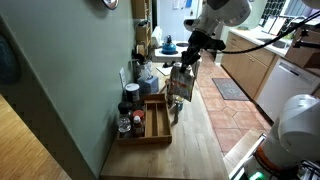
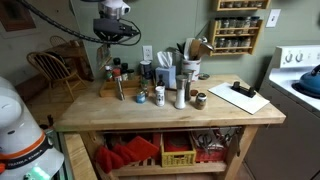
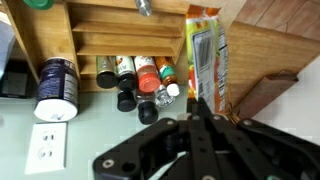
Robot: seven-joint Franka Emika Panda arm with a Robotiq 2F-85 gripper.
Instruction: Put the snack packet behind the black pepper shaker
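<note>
I should move my gripper outward from the tray (image 1: 152,128) next and down behind the tall shakers to release the packet. The packet still hangs far short of them.
My gripper (image 3: 196,108) is shut on the upper edge of the snack packet (image 3: 205,55), a red-orange foil packet with white print. In an exterior view the gripper (image 1: 186,58) holds the packet (image 1: 180,83) hanging in the air above the wooden tray (image 1: 152,128). Another exterior view shows the gripper (image 2: 114,38) above the tabletop's left part. Several small spice bottles stand in the tray (image 3: 120,40), among them black-lidded shakers (image 3: 147,112) close to the packet. I cannot tell which one is the black pepper shaker.
A dark-labelled jar (image 3: 57,88) and a wall outlet (image 3: 45,145) lie by the tray. Utensil holders (image 2: 190,55), shakers (image 2: 181,96) and a white board (image 2: 240,96) stand on the wooden table (image 2: 150,118). The wall (image 1: 70,90) runs along the table's side.
</note>
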